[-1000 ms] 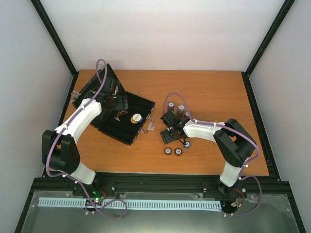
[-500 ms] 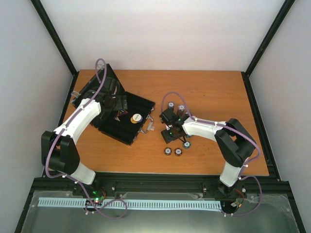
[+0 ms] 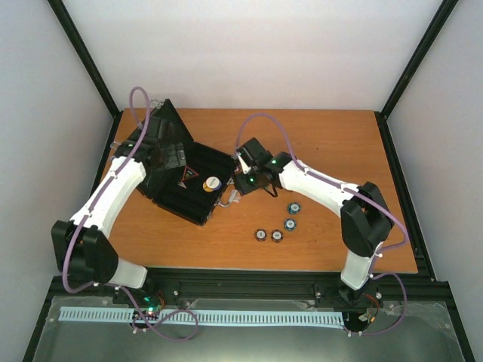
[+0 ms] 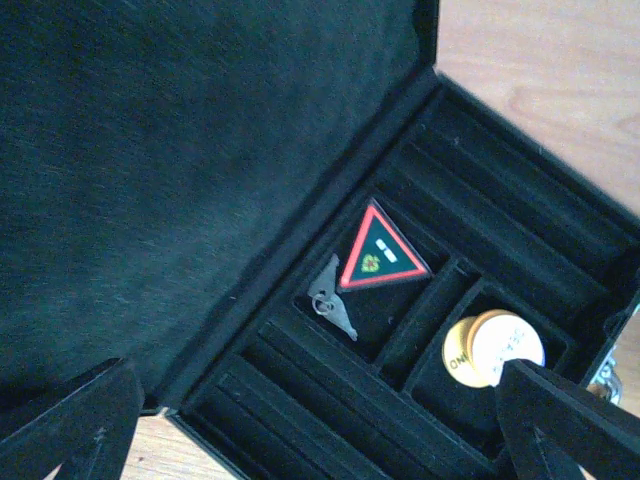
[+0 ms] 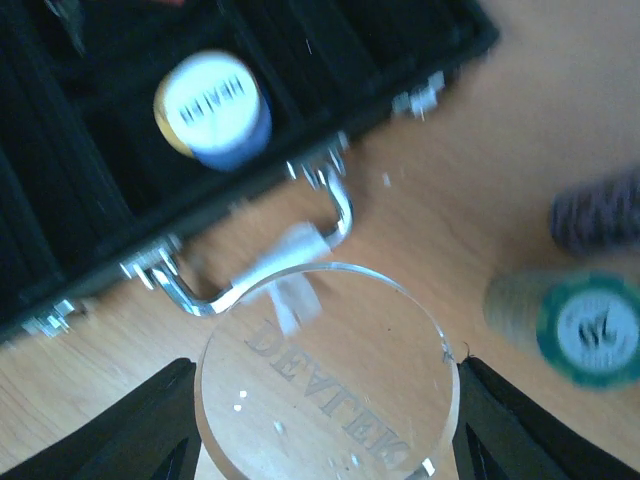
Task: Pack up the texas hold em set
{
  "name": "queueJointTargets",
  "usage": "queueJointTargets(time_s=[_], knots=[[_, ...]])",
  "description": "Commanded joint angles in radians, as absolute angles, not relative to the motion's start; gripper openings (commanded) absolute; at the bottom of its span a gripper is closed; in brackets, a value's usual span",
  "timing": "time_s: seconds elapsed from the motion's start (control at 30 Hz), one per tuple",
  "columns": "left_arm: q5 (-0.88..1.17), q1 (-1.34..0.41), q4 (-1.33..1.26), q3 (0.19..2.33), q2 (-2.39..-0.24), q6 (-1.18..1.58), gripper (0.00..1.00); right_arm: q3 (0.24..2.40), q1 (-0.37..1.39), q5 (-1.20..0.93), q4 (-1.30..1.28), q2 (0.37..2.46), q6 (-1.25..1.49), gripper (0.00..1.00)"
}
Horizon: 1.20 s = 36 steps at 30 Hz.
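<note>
My right gripper will go past the silver handle over the tray and then down above the small keys, because the clear disc [image 5: 325, 375] is outside the case.
The black case [image 3: 198, 197] lies open at the left of the table, its lid [image 3: 167, 128] raised. Its tray holds a red-edged triangular token [image 4: 383, 255], small keys [image 4: 333, 302] and a yellow-and-white dealer disc [image 4: 492, 347]. My left gripper [image 4: 320, 440] hovers open over the tray, holding nothing. My right gripper [image 5: 325, 420] is shut on a clear round dealer disc [image 5: 325, 375], just outside the case's silver handle [image 5: 330, 205]. A few chip stacks [image 3: 290, 224] stand on the table to its right.
A green-topped chip stack [image 5: 590, 330] and a dark striped stack [image 5: 600, 210] stand close to the right gripper. Two more chip stacks [image 3: 269, 236] sit near the front. Black frame posts line the table's sides.
My right gripper closed on the clear disc among the chips and carried it left and back toward the case's handle. My left arm pulled back toward the lid, uncovering the triangular token.
</note>
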<state>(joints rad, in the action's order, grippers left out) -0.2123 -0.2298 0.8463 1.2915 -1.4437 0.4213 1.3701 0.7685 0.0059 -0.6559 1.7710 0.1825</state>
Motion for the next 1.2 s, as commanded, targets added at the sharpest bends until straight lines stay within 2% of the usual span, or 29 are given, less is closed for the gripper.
queueJointTargets(time_s=[0.0,0.33,0.6,0.83,1.17], knots=[[-0.278,-0.211,0.880,1.373,-1.361,0.458,1.00,1.518,0.775,-0.054,-0.666,1.846,0.162,0.59],[-0.365,-0.210,0.912,1.405,-1.278,0.481,1.00,1.956,0.778,-0.138,-0.726,2.146,0.132,0.59],[-0.354,-0.210,0.927,1.370,-1.214,0.511,1.00,2.303,0.779,-0.247,-0.751,2.396,0.138,0.59],[-0.360,-0.210,0.960,1.353,-1.168,0.515,1.00,2.417,0.785,-0.399,-0.697,2.518,0.140,0.59],[-0.335,-0.210,0.946,1.341,-1.190,0.516,1.00,2.431,0.808,-0.484,-0.653,2.592,0.150,0.59]])
